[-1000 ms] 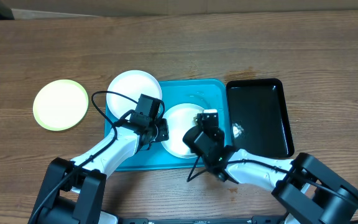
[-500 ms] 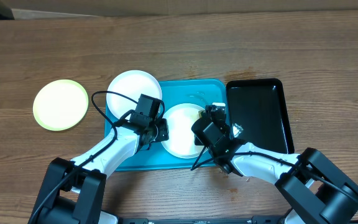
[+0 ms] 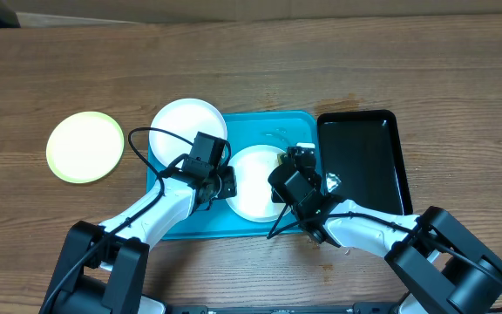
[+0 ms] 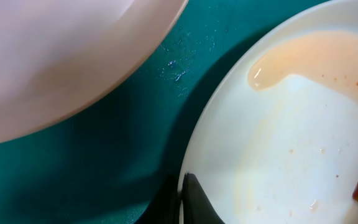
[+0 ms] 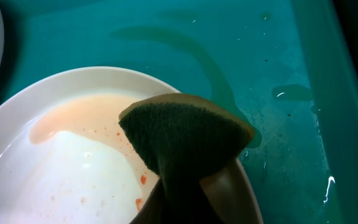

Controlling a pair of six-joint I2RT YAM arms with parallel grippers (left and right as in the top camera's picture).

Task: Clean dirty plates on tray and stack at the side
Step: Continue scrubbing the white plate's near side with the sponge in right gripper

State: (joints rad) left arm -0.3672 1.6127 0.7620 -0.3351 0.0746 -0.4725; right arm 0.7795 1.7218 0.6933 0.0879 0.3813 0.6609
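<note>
My right gripper holds the sponge, and the black tray (image 3: 366, 185) lies to its right in the overhead view. It will lift, move across and down into the tray, and release the sponge.
A white dirty plate (image 3: 253, 183) lies in the turquoise tray (image 3: 268, 129), with a watery orange smear (image 4: 294, 55) across its upper part. My left gripper (image 3: 226, 181) is shut on this plate's left rim (image 4: 188, 155). My right gripper (image 3: 290, 164) is shut on a dark green sponge (image 5: 182, 137), which rests on the plate's upper right rim (image 5: 104, 78). A second white plate (image 3: 186, 127) overlaps the tray's top left corner. A green-rimmed plate (image 3: 84, 146) lies on the table to the left.
A black tray (image 3: 362, 161) lies against the turquoise tray's right side, with a small crumpled bit (image 3: 332, 182) near its left edge. Water streaks (image 5: 210, 62) wet the turquoise tray floor. The wooden table (image 3: 321, 61) stretches behind.
My right gripper has carried the sponge from the plate's right part out to its upper right rim, then held still. The left gripper has not moved.
</note>
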